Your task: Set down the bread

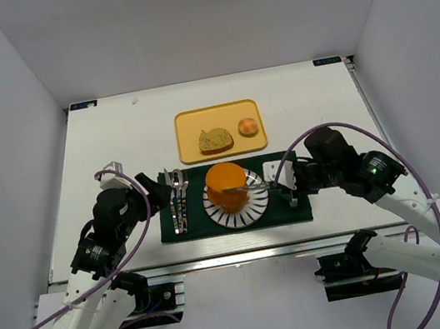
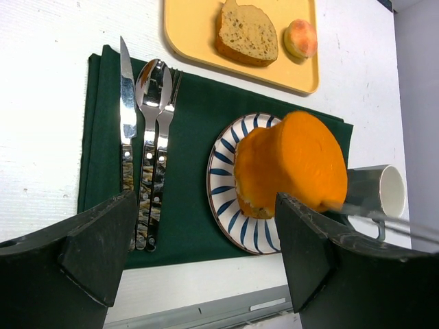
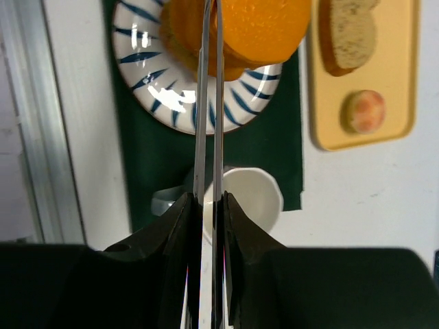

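Observation:
My right gripper swings past the mug and lowers to release the tongs [image 1: 255, 184] next, as clear tabletop lies below and to its right in the top view.
The bread [image 1: 227, 185] is a thick, round orange piece, tilted over the blue-striped plate [image 1: 238, 215] on the dark green mat [image 1: 196, 223]. Thin metal tongs [image 1: 255, 184] pinch its right edge. My right gripper [image 1: 285, 177] is shut on the tongs [image 3: 208, 103], right of the plate. In the right wrist view the bread [image 3: 240, 27] is at the top, over the plate [image 3: 164, 103]. I cannot tell whether its lower edge touches the plate. My left gripper [image 1: 153, 194] is open and empty, left of the plate. In its view [image 2: 206, 240] the bread [image 2: 295, 161] hangs over the plate [image 2: 223, 185].
A knife, spoon and fork [image 1: 178, 201] lie on the mat's left part. A white mug [image 3: 247, 199] stands on the mat under my right gripper. A yellow tray [image 1: 188, 127] behind the mat holds a greyish-brown slice [image 1: 215, 139] and a small round peach [image 1: 247, 127].

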